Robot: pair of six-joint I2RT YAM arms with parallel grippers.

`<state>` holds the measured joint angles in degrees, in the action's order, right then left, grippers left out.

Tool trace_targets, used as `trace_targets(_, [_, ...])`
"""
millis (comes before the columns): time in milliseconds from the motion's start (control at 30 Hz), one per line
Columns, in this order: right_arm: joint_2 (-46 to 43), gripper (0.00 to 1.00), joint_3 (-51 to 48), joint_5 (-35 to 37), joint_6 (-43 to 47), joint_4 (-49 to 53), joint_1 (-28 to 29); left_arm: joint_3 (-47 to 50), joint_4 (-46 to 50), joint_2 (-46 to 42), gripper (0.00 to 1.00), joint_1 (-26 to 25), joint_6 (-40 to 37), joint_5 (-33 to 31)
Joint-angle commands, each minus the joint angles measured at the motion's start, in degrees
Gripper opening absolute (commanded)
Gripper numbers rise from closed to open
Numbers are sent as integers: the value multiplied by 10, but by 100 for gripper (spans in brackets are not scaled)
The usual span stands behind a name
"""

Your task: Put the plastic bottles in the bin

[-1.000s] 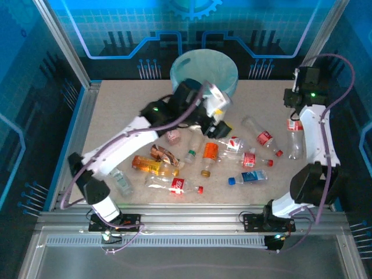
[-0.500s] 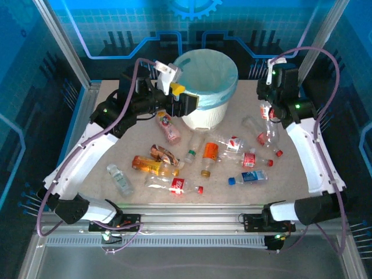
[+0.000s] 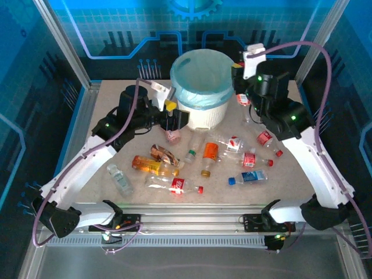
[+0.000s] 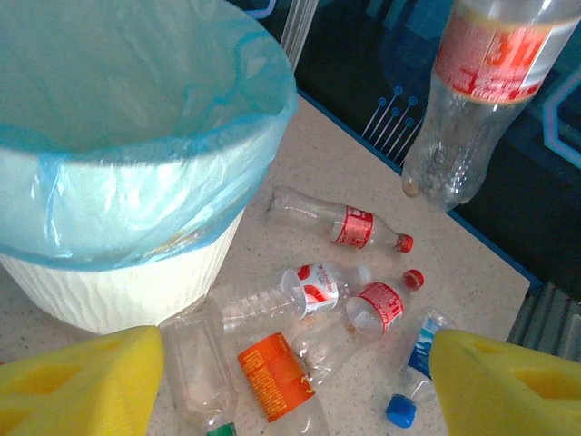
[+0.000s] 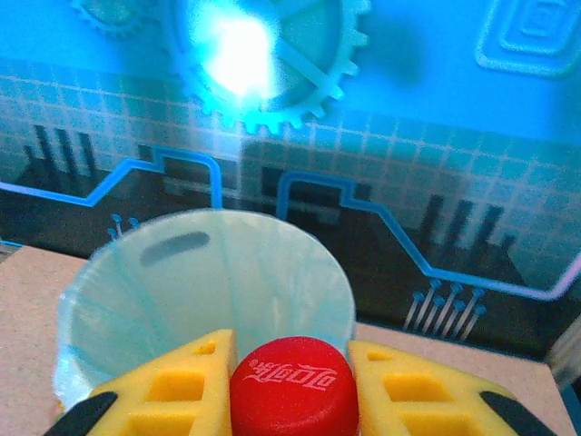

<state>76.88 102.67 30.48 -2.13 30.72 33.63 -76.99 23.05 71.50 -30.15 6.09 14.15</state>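
The bottle still hangs outside the bin's rim, so my right gripper will next lift, swing over the bin's opening (image 5: 222, 286), lower and release the bottle's red cap (image 5: 292, 386).
The bin (image 3: 203, 110) is a white bucket with a light blue bag over its rim, at the back centre of the table. My right gripper (image 3: 236, 71) hovers just right of its rim, shut on the red cap (image 5: 292, 386) of a clear red-labelled bottle (image 3: 243, 100) that hangs below it; the bin's mouth (image 5: 209, 282) lies right ahead. That hanging bottle (image 4: 479, 91) also shows in the left wrist view. My left gripper (image 3: 172, 113) is open and empty, at the bin's left front, with the orange-labelled bottle (image 4: 277, 377) and clear bottles lying on the table beyond its fingers (image 4: 82, 391).
Several bottles lie scattered in front of the bin: a pink one (image 3: 172, 136), an orange one (image 3: 148, 165), red-labelled ones (image 3: 249, 159) (image 3: 177, 185) (image 3: 265, 138), a blue-labelled one (image 3: 251, 176) and a clear one (image 3: 120, 179). Metal frame rails edge the table (image 3: 104, 125).
My right arm has swung left and carried its bottle up to the bin's right rim. My left gripper has moved left at the same height, from in front of the bin to its left front.
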Motion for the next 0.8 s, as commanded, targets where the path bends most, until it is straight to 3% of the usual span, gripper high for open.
trace_targets(0, [45,11,70,35,42,-33,32,27,-52,-33,78,4,2,-23])
trace_targets(267, [205,12,290,8,81,-11,50,63,-87,-62,77,5,9,-54])
trace_targets(533, [395,10,595,-44,114,9,51,84,-109,-82,77,5,-5,-83])
trace_targets(667, [428,6,577,-106,105,-47,36,89,-110,-80,77,4,-14,-85])
trace_targets(767, [452,15,548,-170,42,-54,5,90,-110,-82,78,5,-21,-92])
